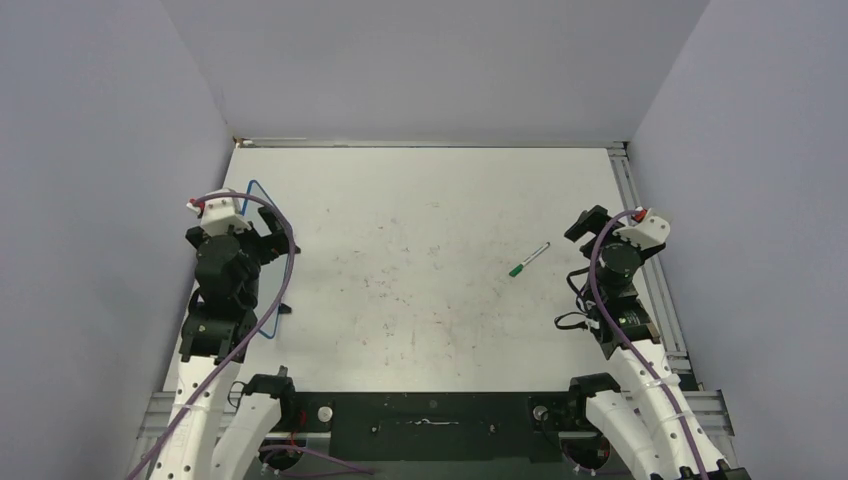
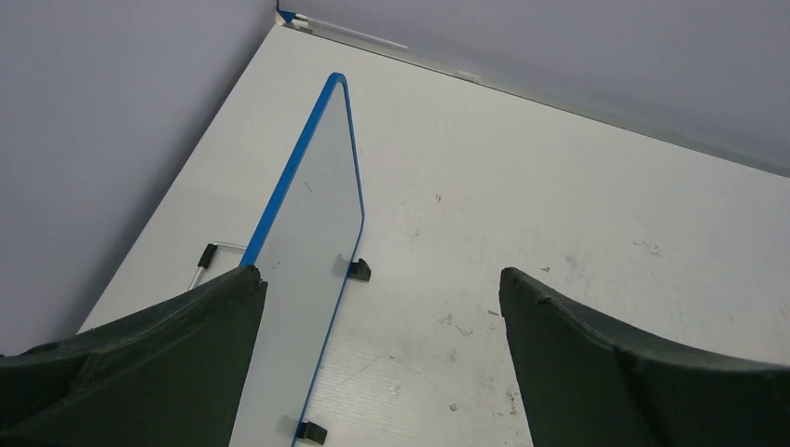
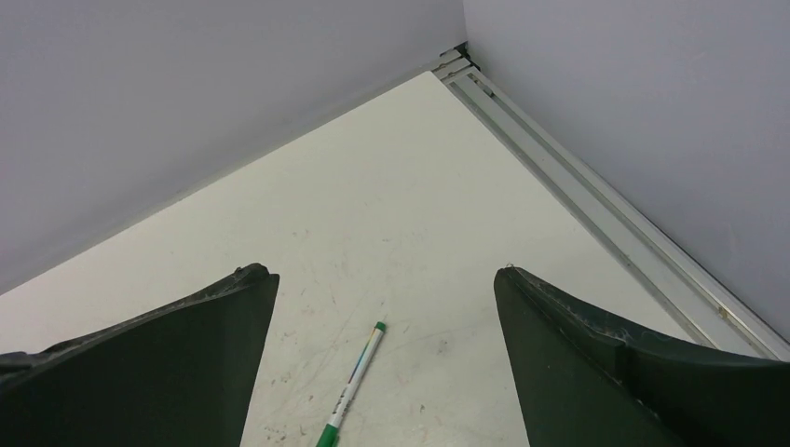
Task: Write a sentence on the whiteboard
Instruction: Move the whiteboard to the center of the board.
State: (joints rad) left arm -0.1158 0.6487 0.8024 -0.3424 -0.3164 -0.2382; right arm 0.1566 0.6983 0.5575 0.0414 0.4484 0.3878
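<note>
My left gripper has the whiteboard's blue top edge [image 1: 246,202] [image 2: 294,168] outside its gap, so it should next move outward and to the left in the wrist view, where the edge lies, to straddle it.
The whiteboard [image 2: 307,242], white with a thin blue frame and small black feet, stands leaning back on the table at the far left, its broad face partly hidden by my left arm in the top view [image 1: 262,188]. No green handwriting shows on the face I see. My left gripper [image 2: 382,289] is open right by the board, its left finger overlapping the board's near end; in the top view the gripper [image 1: 265,235] sits against the frame. A green-capped marker [image 1: 528,259] lies loose on the table at the right. My right gripper [image 3: 384,275] is open and empty above the marker [image 3: 354,386].
The tabletop [image 1: 420,290] is scuffed with faint smudges. A metal wire stand [image 2: 210,253] shows behind the board. Grey walls enclose three sides. An aluminium rail [image 3: 596,214] runs along the right edge.
</note>
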